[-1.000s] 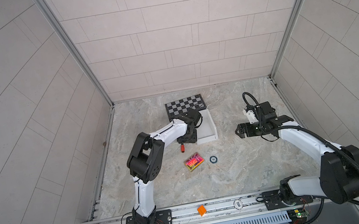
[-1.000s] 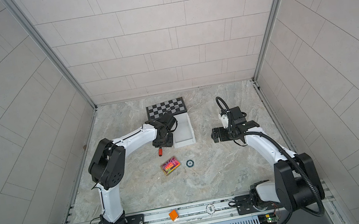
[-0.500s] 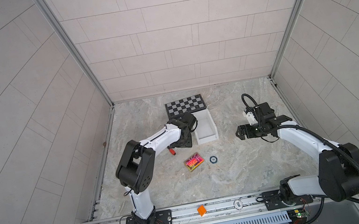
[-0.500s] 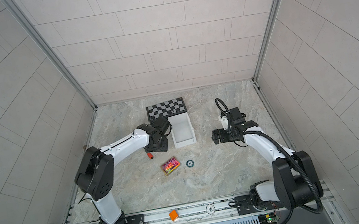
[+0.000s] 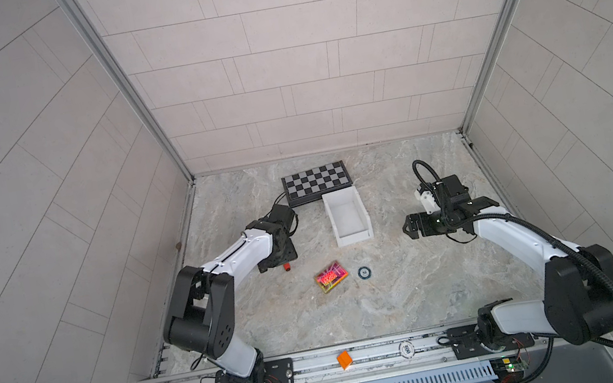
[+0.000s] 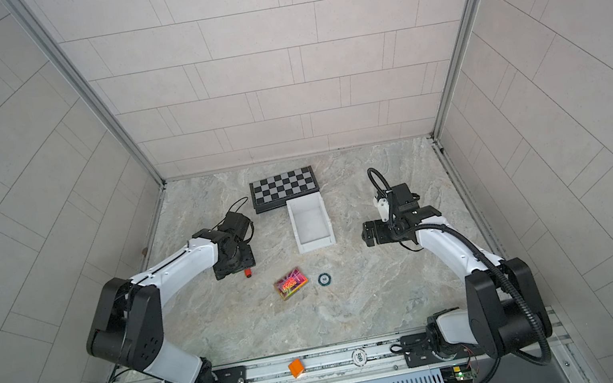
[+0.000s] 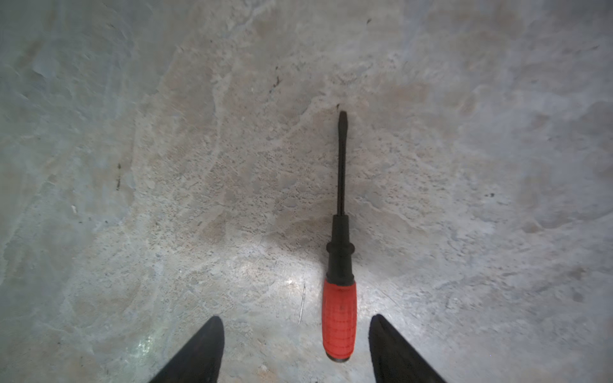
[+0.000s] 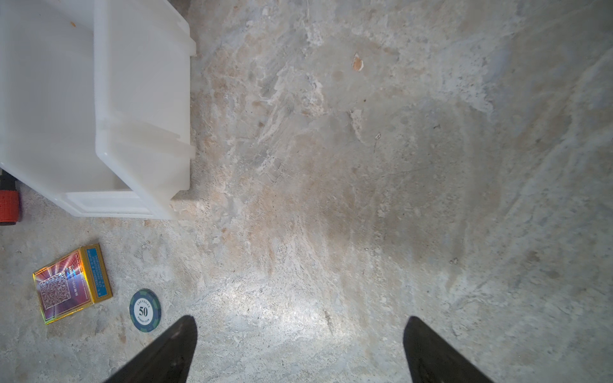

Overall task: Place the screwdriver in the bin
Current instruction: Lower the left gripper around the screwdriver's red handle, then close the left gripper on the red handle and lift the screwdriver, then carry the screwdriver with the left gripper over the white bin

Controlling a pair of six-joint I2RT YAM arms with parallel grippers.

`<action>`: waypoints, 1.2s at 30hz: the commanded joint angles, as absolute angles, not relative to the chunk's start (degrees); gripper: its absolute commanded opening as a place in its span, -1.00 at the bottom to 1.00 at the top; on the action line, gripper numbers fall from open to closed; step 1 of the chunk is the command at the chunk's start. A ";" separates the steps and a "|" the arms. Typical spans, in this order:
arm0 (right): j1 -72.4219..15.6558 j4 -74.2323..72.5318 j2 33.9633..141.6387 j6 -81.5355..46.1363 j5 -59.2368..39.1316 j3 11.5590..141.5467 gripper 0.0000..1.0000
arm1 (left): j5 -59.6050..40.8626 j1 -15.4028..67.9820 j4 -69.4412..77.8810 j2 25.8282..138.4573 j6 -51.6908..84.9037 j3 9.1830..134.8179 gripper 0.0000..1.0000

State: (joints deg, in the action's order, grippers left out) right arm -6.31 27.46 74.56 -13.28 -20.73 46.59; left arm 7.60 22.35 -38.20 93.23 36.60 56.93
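Observation:
My left gripper shifts toward the bin next, lowers around the handle and closes, since the red handle (image 5: 286, 267) (image 7: 339, 316) is nearer the finger on the bin's side.
The screwdriver (image 7: 339, 258) lies flat on the stone floor, with a red handle, black collar and thin dark shaft. My left gripper (image 7: 295, 317) is open just above it. The handle end sits between the two fingers, nearer one of them and touching neither. In both top views only the red handle end (image 5: 287, 266) (image 6: 247, 272) pokes out under the left gripper (image 5: 278, 258), left of the white bin (image 5: 355, 238) (image 6: 317, 244). The bin's inside shows bare. My right gripper (image 8: 300, 318) (image 5: 407, 227) hangs open and empty to the right of the bin (image 8: 142, 99).
A chequered board (image 5: 316, 183) lies just behind the bin. A shiny card box (image 5: 331, 277) and a poker chip (image 5: 364, 272) lie in front of the bin. An orange block (image 5: 344, 359) sits on the front rail. Tiled walls close in three sides.
The left gripper has swung left, away from the bin, and its jaws have widened. The screwdriver's handle now lies farther left as well. The right arm has barely shifted.

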 commanded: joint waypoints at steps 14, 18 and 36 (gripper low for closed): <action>-6.06 29.00 72.71 -12.04 -20.14 46.81 0.99 | 2.23 22.85 -32.21 99.98 36.52 54.33 -0.21; -6.11 29.18 72.48 -12.04 -20.05 46.76 0.99 | 3.62 22.85 -31.43 101.68 36.71 53.66 -0.38; -5.98 29.49 69.95 -12.64 -18.14 46.14 0.99 | 9.92 36.97 -45.16 97.78 34.08 79.07 -0.90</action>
State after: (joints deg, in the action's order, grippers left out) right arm -6.31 28.16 71.64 -12.93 -19.49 46.54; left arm 7.84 33.76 -40.71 98.26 35.62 71.94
